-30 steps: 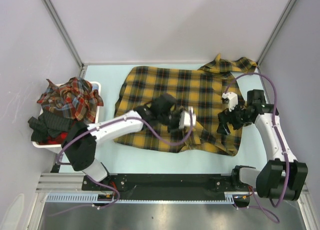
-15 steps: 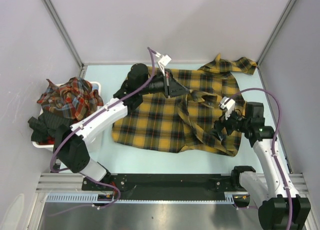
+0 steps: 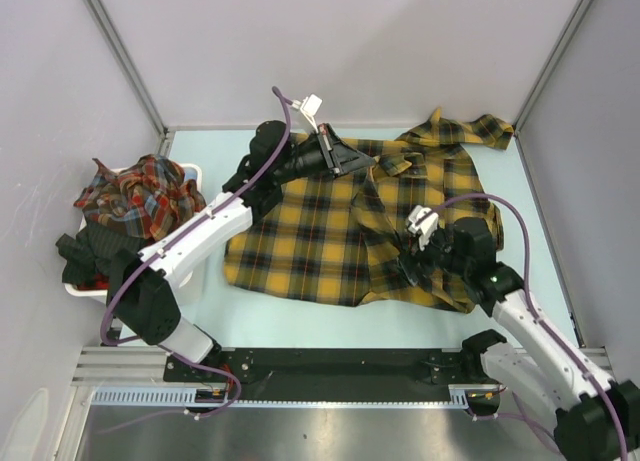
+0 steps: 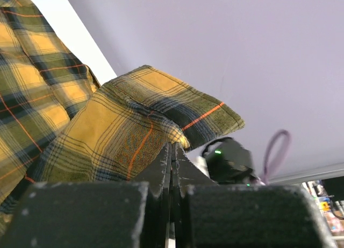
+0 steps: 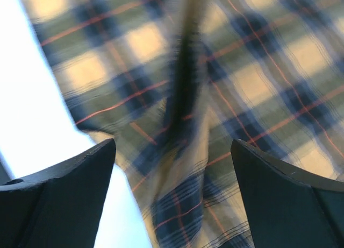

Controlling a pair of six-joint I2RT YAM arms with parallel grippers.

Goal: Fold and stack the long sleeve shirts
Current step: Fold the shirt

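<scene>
My right gripper eases onto the raised fold (image 3: 389, 243) (image 5: 178, 151) next and closes, since the cloth lifted by my left gripper already stands between the open fingers.
The mustard-yellow plaid shirt (image 3: 300, 221) lies spread on the table, with one sleeve bunched at the far right corner. My left gripper (image 3: 366, 164) is shut on a fold of this shirt near its far edge and holds the cloth lifted. In the left wrist view the jaws (image 4: 174, 147) pinch the edge of the yellow cloth (image 4: 123, 129). My right gripper (image 3: 405, 261) is open and empty, hovering over the shirt's near right part. The right wrist view shows its wide-apart fingers (image 5: 172, 146) above blurred plaid cloth (image 5: 242, 81).
A white bin (image 3: 196, 171) at the left holds red-toned plaid shirts (image 3: 140, 196) and dark cloth. Grey walls with metal posts enclose the table on three sides. Bare pale table (image 3: 300, 321) shows in front of the shirt.
My left arm has swung from the shirt's middle to its far edge, pulling cloth up with it. My right arm has moved left and nearer, over the shirt's lower right part.
</scene>
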